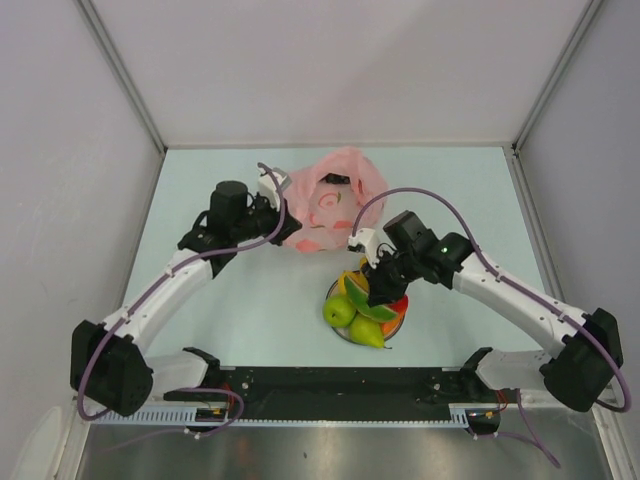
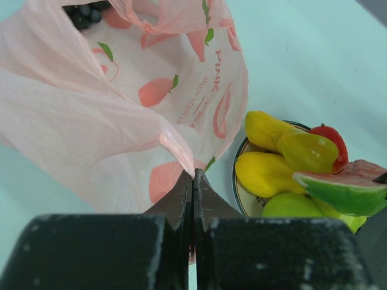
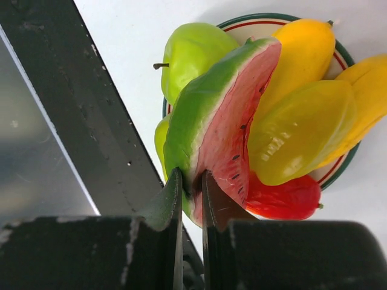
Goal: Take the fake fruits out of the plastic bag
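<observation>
Next, the right gripper lowers slightly onto the fruits between the green apple [image 1: 339,310] and yellow mangoes, since the red watermelon slice hangs just over the filled plate.
The pink plastic bag [image 1: 325,205] lies crumpled at the table's middle back, its mouth open toward my left wrist camera [image 2: 121,90]. My left gripper [image 1: 284,222] is shut on the bag's edge [image 2: 192,176]. A dark grape bunch [image 2: 84,12] lies inside the bag. My right gripper [image 1: 378,290] is shut on the red watermelon slice [image 3: 224,121] and holds it just over the plate [image 3: 254,18]. On the plate lie a green apple [image 1: 339,310], a green pear [image 1: 367,333], yellow mangoes [image 2: 266,172] and a red fruit [image 3: 281,196].
The round white plate [image 2: 237,181] stands in front of the bag, near the table's front middle. A black rail [image 1: 330,385] runs along the near edge, in front of the plate [image 3: 72,109]. White walls enclose the table on three sides.
</observation>
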`<state>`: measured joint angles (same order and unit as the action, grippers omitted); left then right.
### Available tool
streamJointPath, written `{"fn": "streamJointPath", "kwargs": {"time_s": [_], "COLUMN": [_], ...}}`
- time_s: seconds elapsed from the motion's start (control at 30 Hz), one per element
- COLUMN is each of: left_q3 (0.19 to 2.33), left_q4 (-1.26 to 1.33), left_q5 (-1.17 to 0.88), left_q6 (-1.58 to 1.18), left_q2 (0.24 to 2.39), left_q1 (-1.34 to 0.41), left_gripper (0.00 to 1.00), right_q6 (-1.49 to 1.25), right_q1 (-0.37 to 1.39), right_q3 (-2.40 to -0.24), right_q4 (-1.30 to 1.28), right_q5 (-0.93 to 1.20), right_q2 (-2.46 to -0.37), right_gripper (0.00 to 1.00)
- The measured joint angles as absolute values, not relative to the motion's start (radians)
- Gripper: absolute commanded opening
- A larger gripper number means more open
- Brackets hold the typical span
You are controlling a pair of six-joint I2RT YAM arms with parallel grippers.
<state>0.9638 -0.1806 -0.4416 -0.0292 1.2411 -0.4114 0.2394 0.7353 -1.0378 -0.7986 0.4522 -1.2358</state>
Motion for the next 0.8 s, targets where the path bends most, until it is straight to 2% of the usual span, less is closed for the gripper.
{"fn": "streamJointPath", "kwargs": {"time_s": [0.43, 0.57, 0.67, 0.8], "left_q3": [0.833, 0.822, 0.817, 0.817], "left_q4": [-0.165, -0.157, -0.151, -0.143], "left_q5": [-0.442, -0.445, -0.449, -0.45], "left_q6": [-0.046, -0.054, -0.062, -0.065], "left_q2": [1.076, 1.068, 1.068, 1.068], "left_q1": [-0.39, -0.379, -0.375, -0.374], "left_gripper": [0.0, 0.0, 0.0, 0.0], "right_q6": [0.099, 0.082, 0.072, 0.063], "right_q1": [0.759, 0.759, 0.759, 0.76], "right_q3": [-1.091, -1.091, -1.091, -1.091], "right_q4": [-0.78, -0.78, -0.78, -0.78], "right_q5": [0.453, 0.45, 0.442, 0.432], "right_q2": [-1.38, -1.393, -1.393, -1.393], "right_gripper": [0.11, 0.35, 0.45, 0.51]}}
